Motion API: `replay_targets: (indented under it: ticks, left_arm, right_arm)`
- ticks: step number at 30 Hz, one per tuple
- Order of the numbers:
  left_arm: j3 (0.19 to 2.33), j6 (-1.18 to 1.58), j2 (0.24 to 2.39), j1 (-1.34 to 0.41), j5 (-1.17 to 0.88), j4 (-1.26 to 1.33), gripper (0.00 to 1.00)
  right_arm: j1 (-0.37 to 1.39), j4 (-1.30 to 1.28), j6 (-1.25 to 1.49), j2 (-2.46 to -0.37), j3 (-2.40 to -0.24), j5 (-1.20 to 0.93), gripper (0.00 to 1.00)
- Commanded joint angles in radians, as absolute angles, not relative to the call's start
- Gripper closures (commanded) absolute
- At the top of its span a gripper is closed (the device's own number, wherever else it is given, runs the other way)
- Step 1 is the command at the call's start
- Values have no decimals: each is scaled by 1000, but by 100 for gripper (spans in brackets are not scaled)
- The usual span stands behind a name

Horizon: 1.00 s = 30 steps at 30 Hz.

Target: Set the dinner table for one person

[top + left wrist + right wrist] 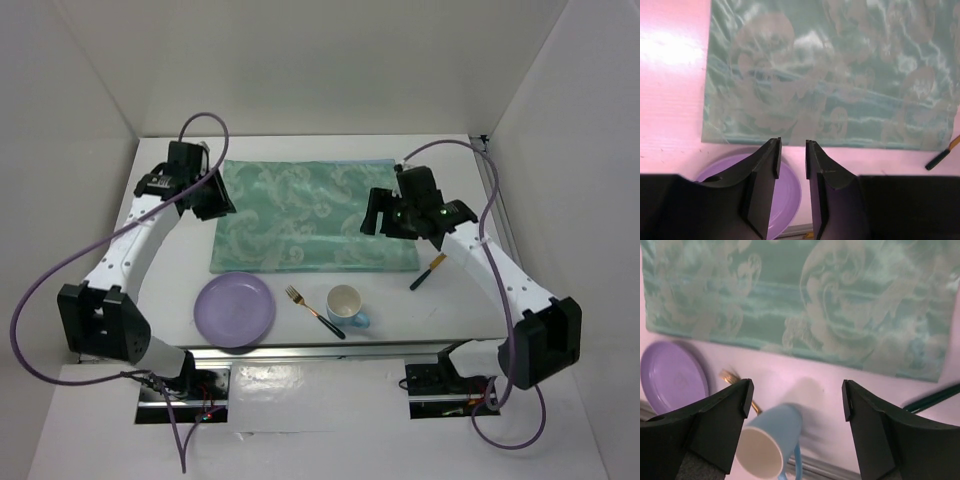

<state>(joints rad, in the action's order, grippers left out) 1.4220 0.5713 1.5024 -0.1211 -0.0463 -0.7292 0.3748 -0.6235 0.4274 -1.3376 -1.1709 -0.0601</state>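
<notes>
My right gripper should next move back and down onto the side of the blue mug (347, 305), beside the mug's handle. The mug is standing upright off the mat with its rim open.
On the white dinner table (465, 300) a teal patterned mat (310, 215) lies at the centre back. In front of it lie a purple plate (235, 308), a gold fork with a black handle (312, 310), a blue mug (347, 305) and a black-handled knife (430, 270). My left gripper (222, 205) hovers over the mat's left edge, its jaws a narrow gap apart and empty. My right gripper (378, 222) hovers over the mat's right part, wide open and empty. In the right wrist view the mug (772, 440) shows below the open gripper (797, 400).
White walls enclose the table on the left, back and right. A metal rail (320, 352) runs along the near edge. The left wrist view shows the mat (840, 75), the plate (787, 195) and the knife handle (940, 159).
</notes>
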Motion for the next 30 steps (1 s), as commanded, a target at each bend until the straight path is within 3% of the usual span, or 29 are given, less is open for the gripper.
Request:
replay_targets:
  ticks: [1, 6, 14, 18, 22, 23, 25, 26, 28, 29, 30]
  left_arm:
    - [1286, 554, 1416, -138, -106, -726, 56]
    - [1186, 574, 1293, -172, -92, -726, 54]
    - [1187, 583, 1293, -202, -83, -746, 54]
    - [1187, 583, 1304, -212, -83, -746, 54]
    - [1177, 592, 1304, -221, -83, -746, 54]
    - [1177, 592, 1304, -221, -83, -746, 54]
    - [1177, 592, 1304, -221, -83, -736, 54]
    - [1177, 592, 1304, -221, -83, -736, 54]
    - [1177, 592, 1304, -221, -83, -736, 54]
    - [1177, 592, 1313, -221, -83, -736, 54]
    - [1177, 592, 1313, -221, -83, -736, 54]
  right_arm:
    - [454, -733, 449, -1237, -1096, -54, 16]
    - [569, -770, 511, -1189, -1029, -87, 16]
    - [759, -762, 577, -1267, -943, -28, 14]
    - [782, -740, 603, -1293, -921, 8, 23]
    - [792, -709, 623, -1313, -896, 34, 38]
    - [792, -709, 623, -1313, -887, 34, 50]
    - [792, -709, 632, -1313, -899, 58, 62]
    - [792, -722, 632, -1313, -908, 67, 76]
    - [792, -753, 632, -1313, -952, 109, 93]
    - [792, -765, 606, -1313, -975, 130, 100]
    - [792, -785, 597, -1313, -1008, 156, 100]
